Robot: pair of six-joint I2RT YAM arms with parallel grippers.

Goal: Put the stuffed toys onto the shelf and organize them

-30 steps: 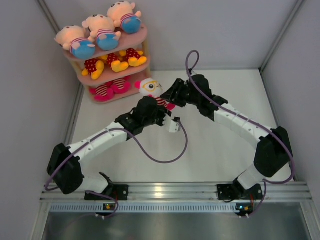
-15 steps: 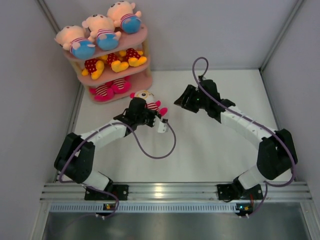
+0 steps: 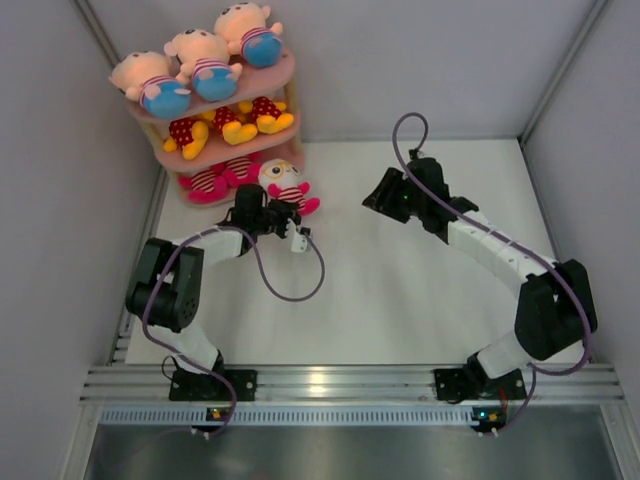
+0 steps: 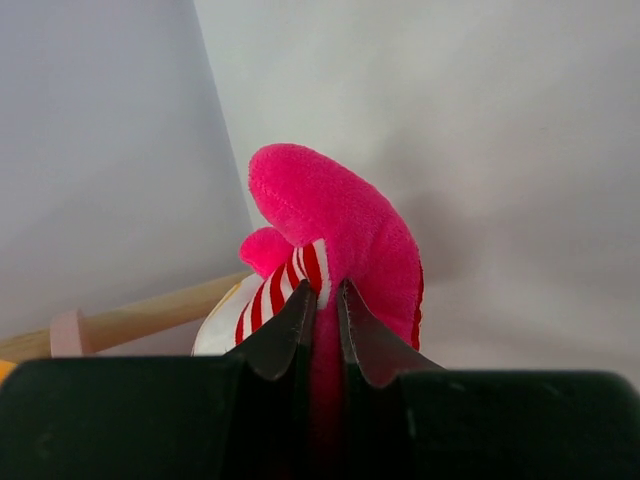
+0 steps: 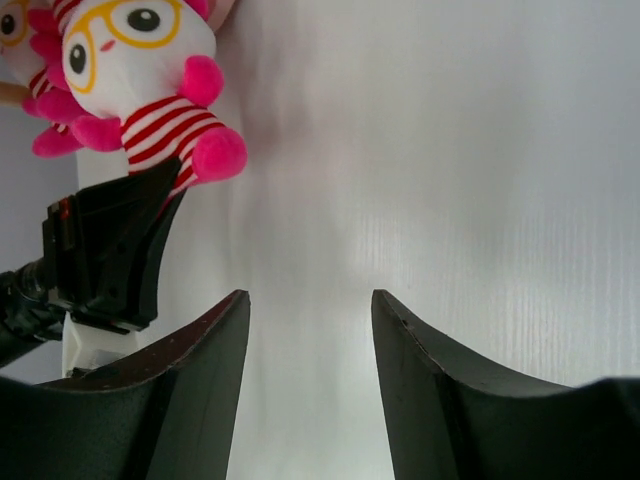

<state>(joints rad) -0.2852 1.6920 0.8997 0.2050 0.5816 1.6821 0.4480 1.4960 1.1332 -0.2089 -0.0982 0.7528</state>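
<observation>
The left gripper moves the doll it holds outward into the bottom level's empty end [image 3: 287, 154] beside the shelved pink ones next and releases it, as that gap lies outward.
My left gripper [image 3: 275, 213] is shut on a pink doll in red-white stripes [image 3: 285, 186] with a white face and yellow glasses, holding it right beside the pink shelf's [image 3: 292, 150] bottom tier. In the left wrist view the jaws pinch its pink plush [image 4: 340, 240]. The doll also shows in the right wrist view [image 5: 140, 70]. My right gripper [image 3: 380, 195] is open and empty, off to the right over the white floor. The shelf's top board holds three boy dolls [image 3: 200, 60], the middle yellow bears [image 3: 230, 125], the bottom two other pink dolls [image 3: 215, 178].
Grey walls close in on three sides, and the shelf stands in the back left corner. A purple cable [image 3: 290, 285] loops from my left arm over the white floor [image 3: 400, 300]. A wooden shelf post [image 4: 140, 318] shows close to the left gripper.
My left gripper has carried the pink doll leftward and back, from mid-table to the shelf's bottom tier. My right gripper let go of it and drew back to the right, open.
</observation>
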